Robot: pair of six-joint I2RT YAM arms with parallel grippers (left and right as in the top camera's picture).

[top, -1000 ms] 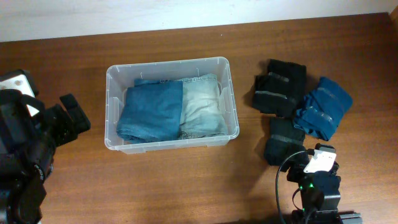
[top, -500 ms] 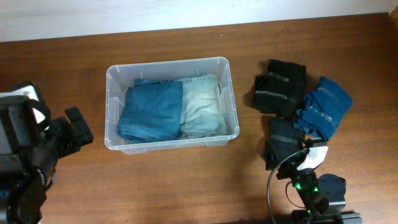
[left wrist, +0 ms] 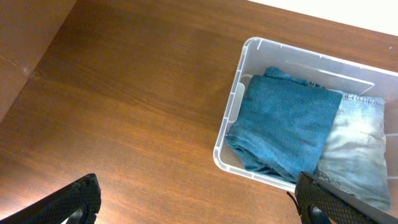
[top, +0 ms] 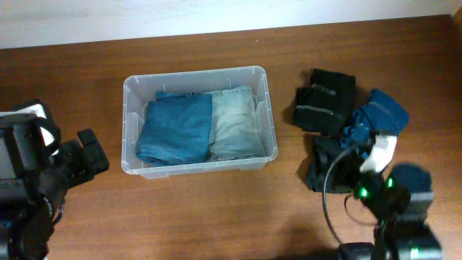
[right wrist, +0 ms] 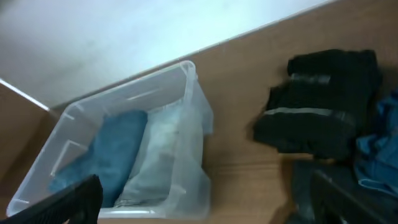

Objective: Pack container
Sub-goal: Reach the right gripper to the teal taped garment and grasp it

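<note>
I need to move my right gripper to the right in the overhead view and down onto the blue garment's edge farthest from the bin, as dark clothes crowd the blue garment's other edge.
The container is a clear plastic bin at the table's middle. It holds folded dark blue jeans on the left and light blue jeans on the right. To its right lie a black garment, a blue garment and another dark garment. My left gripper is open and empty, left of the bin; in its wrist view the bin lies ahead to the right. My right gripper is open and empty. My right arm hovers over the pile of clothes.
A white wall strip runs along the far edge of the wooden table. My right arm's base stands at the front right, my left arm's body at the front left.
My right arm has risen from the front edge and moved back over the clothes pile. My left gripper has drifted slightly toward the front. The bin and clothes have not moved.
</note>
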